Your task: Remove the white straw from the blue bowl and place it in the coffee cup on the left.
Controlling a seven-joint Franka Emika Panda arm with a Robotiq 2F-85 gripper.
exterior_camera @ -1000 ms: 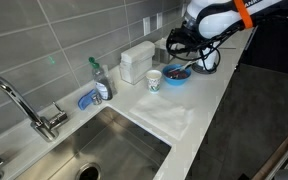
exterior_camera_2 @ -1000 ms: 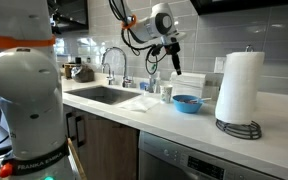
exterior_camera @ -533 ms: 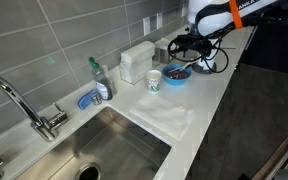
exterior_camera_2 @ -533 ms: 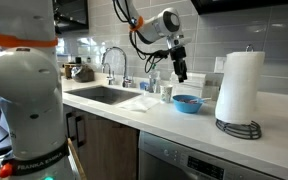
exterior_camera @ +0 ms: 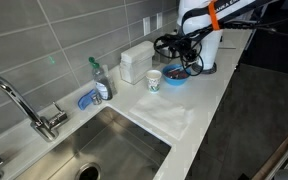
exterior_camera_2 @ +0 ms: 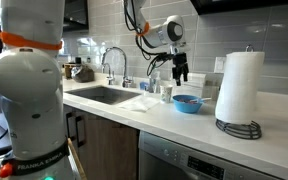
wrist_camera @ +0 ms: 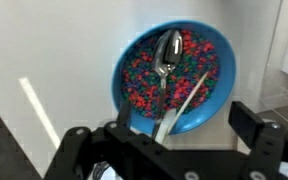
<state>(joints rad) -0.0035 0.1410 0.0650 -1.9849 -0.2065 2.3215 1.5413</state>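
Note:
My gripper should turn in line with the white straw next, then lower onto its rim-side end [wrist_camera: 166, 125].
The blue bowl [wrist_camera: 174, 80] holds colourful beads, a metal spoon [wrist_camera: 167, 55] and the white straw [wrist_camera: 189, 95], which leans across its near rim. In the wrist view my gripper [wrist_camera: 162, 135] is open and empty, fingers spread just above the bowl's near edge. In both exterior views the gripper [exterior_camera: 184, 58] [exterior_camera_2: 180, 75] hangs a little above the bowl [exterior_camera: 176, 73] [exterior_camera_2: 187, 103]. The coffee cup [exterior_camera: 154, 79], white with a green pattern, stands right beside the bowl on the sink side.
A white box container [exterior_camera: 136, 60] stands behind the cup. A white cloth [exterior_camera: 169, 118] lies on the counter next to the sink [exterior_camera: 104, 140]. A soap bottle [exterior_camera: 99, 78] and blue scrubber holder [exterior_camera: 89, 99] sit by the wall. A paper towel roll [exterior_camera_2: 237, 85] stands beyond the bowl.
The arm has lowered, bringing the open gripper above the bowl closer to it. The bowl, straw and cup have not moved.

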